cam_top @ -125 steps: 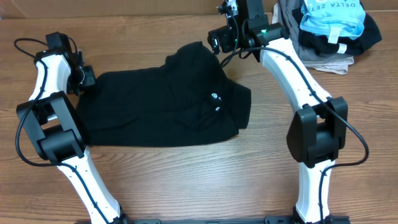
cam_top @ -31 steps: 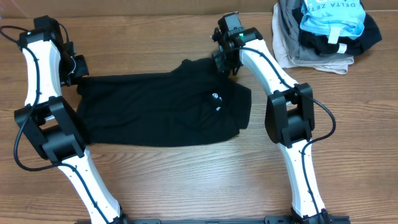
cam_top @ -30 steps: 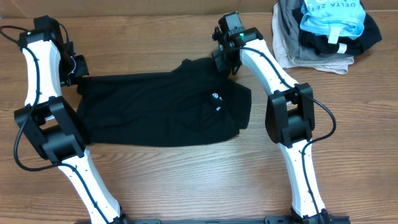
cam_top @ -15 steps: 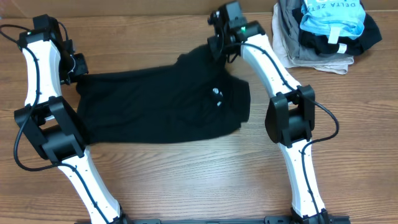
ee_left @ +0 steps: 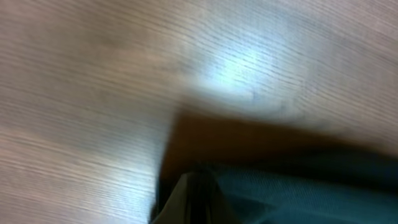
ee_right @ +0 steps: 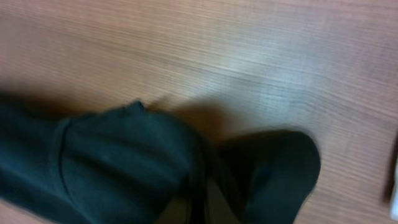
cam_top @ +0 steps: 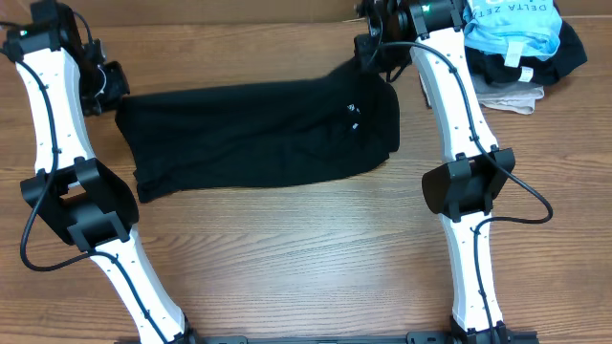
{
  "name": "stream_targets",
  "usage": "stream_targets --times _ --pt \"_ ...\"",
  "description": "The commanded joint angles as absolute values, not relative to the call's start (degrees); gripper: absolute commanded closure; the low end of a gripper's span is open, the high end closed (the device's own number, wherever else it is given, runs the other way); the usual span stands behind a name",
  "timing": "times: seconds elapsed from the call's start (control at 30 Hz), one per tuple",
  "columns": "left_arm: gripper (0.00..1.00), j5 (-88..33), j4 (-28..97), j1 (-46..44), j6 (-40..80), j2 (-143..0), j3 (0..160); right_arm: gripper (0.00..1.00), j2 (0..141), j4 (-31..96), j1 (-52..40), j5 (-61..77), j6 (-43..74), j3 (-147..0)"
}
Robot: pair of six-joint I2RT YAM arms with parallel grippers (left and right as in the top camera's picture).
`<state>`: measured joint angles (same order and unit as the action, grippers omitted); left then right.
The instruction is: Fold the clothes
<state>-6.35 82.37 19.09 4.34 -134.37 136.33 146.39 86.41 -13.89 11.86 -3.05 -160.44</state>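
Observation:
I will next move my left gripper back and down over the lower cloth at the shirt's left end (cam_top: 153, 164) and release.
The black T-shirt (cam_top: 258, 129) is stretched across the far half of the wooden table, its small white logo (cam_top: 353, 109) near the right end. My left gripper (cam_top: 113, 86) is shut on the shirt's far left corner. Over at the far right corner, my right gripper (cam_top: 366, 53) is shut on the fabric too. Both wrist views are blurred. In the left wrist view the dark cloth (ee_left: 292, 193) hangs from the left gripper (ee_left: 198, 202) above the table. Fabric (ee_right: 118, 162) bunches around the right gripper (ee_right: 202, 199) in the right wrist view.
A pile of other garments sits at the far right corner: a light-blue one with dark lettering (cam_top: 512, 24) on top of black (cam_top: 569, 48), grey and beige (cam_top: 507, 96) pieces. The wooden tabletop (cam_top: 306, 248) stretches toward the near edge.
Both arms have moved toward the far edge and apart, pulling the shirt taut and shifting it to the right. The right gripper has closed on the shirt's corner.

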Motion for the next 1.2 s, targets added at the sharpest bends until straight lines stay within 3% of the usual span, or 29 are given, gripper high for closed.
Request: stream_targets --times 0.0,0.33,0.4,0.47,0.5,0.53,0.57,0.6,0.7,0.8,1.0,1.17 --pt "0.96 -8.3 84.9 18.3 4.6 -133.0 136.1 0.96 145.8 89.6 -13.8 12.1 -3.2 -161.6" --pt "0.96 -1.4 83.4 15.6 3.8 -133.1 121.3 0.95 145.9 95.8 -11.0 12.1 0.0 -152.6" --pt "0.96 -0.1 81.9 15.6 3.8 -133.1 117.9 0.81 145.9 95.0 -10.6 12.1 0.0 -149.4" --pt "0.96 1.0 80.7 15.8 3.8 -133.1 115.1 0.53 145.9 94.5 -10.5 12.1 -0.5 -146.4" --pt "0.96 1.3 80.3 15.9 3.8 -133.1 114.2 0.34 145.9 94.2 -10.5 11.9 -0.5 -144.9" --pt "0.95 1.5 80.1 16.1 3.8 -133.1 113.5 0.28 145.9 93.9 -10.5 11.7 -0.5 -143.6" --pt "0.86 1.5 80.1 16.1 3.8 -133.1 112.9 0.23 145.9 93.2 -10.5 11.4 -0.4 -141.9" --pt "0.67 1.5 80.1 16.1 3.8 -133.1 112.7 0.2 145.9 92.6 -10.4 11.4 -0.4 -141.0" --pt "0.38 1.5 80.2 16.1 3.1 -133.1 112.8 0.14 145.9 91.4 -9.8 11.6 0.1 -140.8" --pt "0.3 1.5 81.3 16.1 2.7 -133.1 113.1 0.14 145.3 91.5 -8.9 12.4 0.0 -142.5" --pt "0.25 -5.2 82.2 16.1 -1.4 -133.0 113.0 0.1 143.2 92.6 -8.1 13.2 -0.5 -145.6" --pt "0.21 -3.7 78.7 16.1 -3.7 -133.0 110.5 0.09 142.4 93.6 -8.1 13.1 -1.8 -145.6"
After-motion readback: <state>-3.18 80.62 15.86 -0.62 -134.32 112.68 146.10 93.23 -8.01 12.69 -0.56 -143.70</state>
